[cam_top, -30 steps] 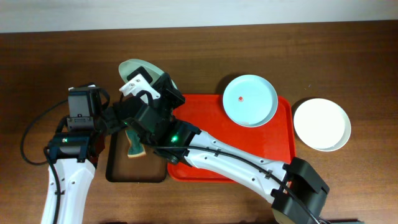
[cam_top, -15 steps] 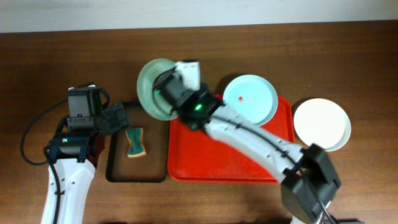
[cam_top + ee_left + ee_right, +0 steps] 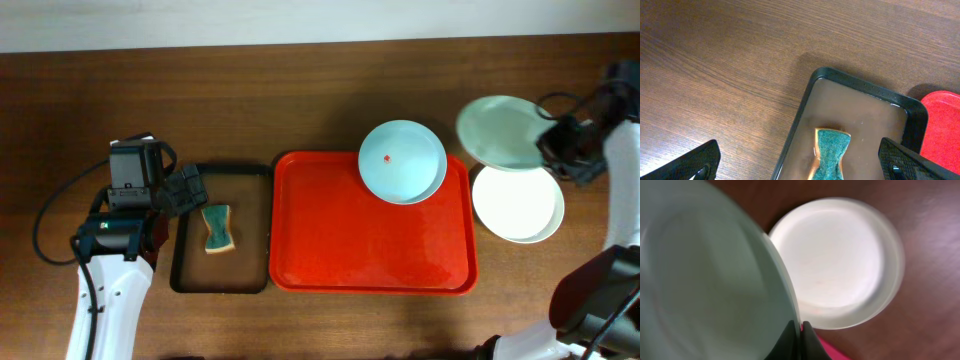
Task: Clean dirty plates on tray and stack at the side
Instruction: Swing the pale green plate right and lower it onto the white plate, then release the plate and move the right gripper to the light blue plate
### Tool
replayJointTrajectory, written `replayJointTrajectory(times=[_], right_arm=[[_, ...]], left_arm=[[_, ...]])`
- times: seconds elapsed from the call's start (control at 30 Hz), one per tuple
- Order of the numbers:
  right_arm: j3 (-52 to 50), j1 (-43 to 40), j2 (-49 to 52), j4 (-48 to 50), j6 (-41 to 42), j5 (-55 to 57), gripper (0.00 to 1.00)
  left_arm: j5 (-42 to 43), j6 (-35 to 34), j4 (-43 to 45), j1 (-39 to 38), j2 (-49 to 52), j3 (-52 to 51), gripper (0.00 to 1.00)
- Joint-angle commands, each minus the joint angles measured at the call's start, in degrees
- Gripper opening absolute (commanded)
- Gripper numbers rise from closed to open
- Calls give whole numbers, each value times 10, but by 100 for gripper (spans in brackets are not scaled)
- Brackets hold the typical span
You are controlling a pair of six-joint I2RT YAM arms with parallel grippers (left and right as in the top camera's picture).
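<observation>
The robot's right gripper next needs to move the green plate [image 3: 503, 131] it holds back, lower it onto the empty white plate [image 3: 518, 206] below and back from the right gripper, and let go of the green plate's rim.
My right gripper [image 3: 552, 145] is shut on the rim of the pale green plate [image 3: 503, 131], held above the table just behind the white plate [image 3: 517, 201], which lies on the wood right of the red tray [image 3: 340, 240]. In the right wrist view the green plate [image 3: 705, 275] fills the left, the gripper [image 3: 797, 330] pinches its edge and the white plate [image 3: 837, 262] lies below. The pale blue plate [image 3: 402, 161] with a red smear sits at the tray's back right. My left gripper [image 3: 800, 165] is open above a green sponge [image 3: 829, 153].
A narrow black tray [image 3: 195, 280] left of the red tray holds the sponge [image 3: 217, 228]; it also shows in the left wrist view [image 3: 860, 87]. The left arm's wrist [image 3: 132, 180] is beside it. Cables [image 3: 565, 100] run at the far right.
My right arm has swung the green plate from over the black tray, across the red tray, to the far right above the white plate. The left arm has not moved.
</observation>
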Motion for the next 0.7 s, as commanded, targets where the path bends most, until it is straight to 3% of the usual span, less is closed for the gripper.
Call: replayJointTrajectory(times=[0.0,0.2,0.5,0.53,0.6,0.63,0.67], right_arm=[[-53,-56,-9,-2,-14,3,4],[-223,-80,-9,118,23,54,4],[-242,-80,-9,127,23,145,4],[-244,-80,-9,127,23,140,10],[-244,-80,-9,130,15,102,62],[-244,-80,-9,134,-31,62,77],[-244,-78,-9,139,-66,29,84]], left_arm=[[4,-8,0,2,0,11,99],[4,-8,0,2,0,11,99],[4,-8,0,2,0,11,99],[4,-8,0,2,0,11,99],[4,-8,0,2,0,11,99],[4,-8,0,2,0,11,99],[4,-8,0,2,0,11,99]])
